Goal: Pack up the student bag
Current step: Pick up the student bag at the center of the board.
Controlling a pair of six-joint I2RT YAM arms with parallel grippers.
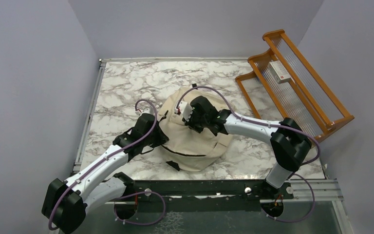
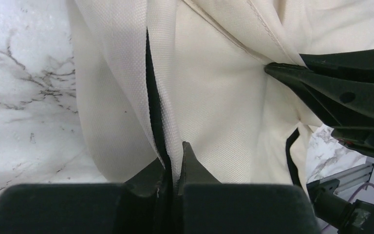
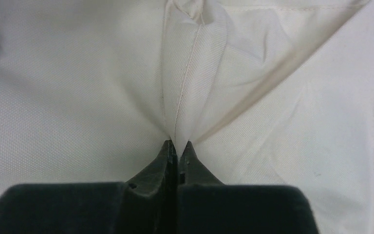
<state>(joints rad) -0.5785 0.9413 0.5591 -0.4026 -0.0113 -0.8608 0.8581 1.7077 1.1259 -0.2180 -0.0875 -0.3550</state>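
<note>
I will lift the pinched fold with my left gripper next and carry it outward together with my right gripper. Then I will lower it with my left gripper toward the far marble (image 1: 152, 84) (image 2: 27, 83), which lies bare.
The student bag (image 1: 195, 146), a cream fabric backpack with black zippers, lies slumped in the middle of the marble table. My left gripper (image 1: 157, 132) is at the bag's left edge, shut on a fold of cream cloth with black trim (image 2: 154, 114). My right gripper (image 1: 191, 119) presses into the bag's top from the right and is shut on a pinched ridge of cream fabric along a seam (image 3: 185, 83). In the left wrist view the right gripper's black fingers (image 2: 321, 90) pinch cloth at the upper right. The bag's opening and lining are hidden.
A wooden rack (image 1: 292, 80) stands at the table's back right with a small white box (image 1: 280, 72) on it. Bare marble table (image 1: 126, 87) lies behind and left of the bag. A black rail (image 1: 199, 187) runs along the near edge.
</note>
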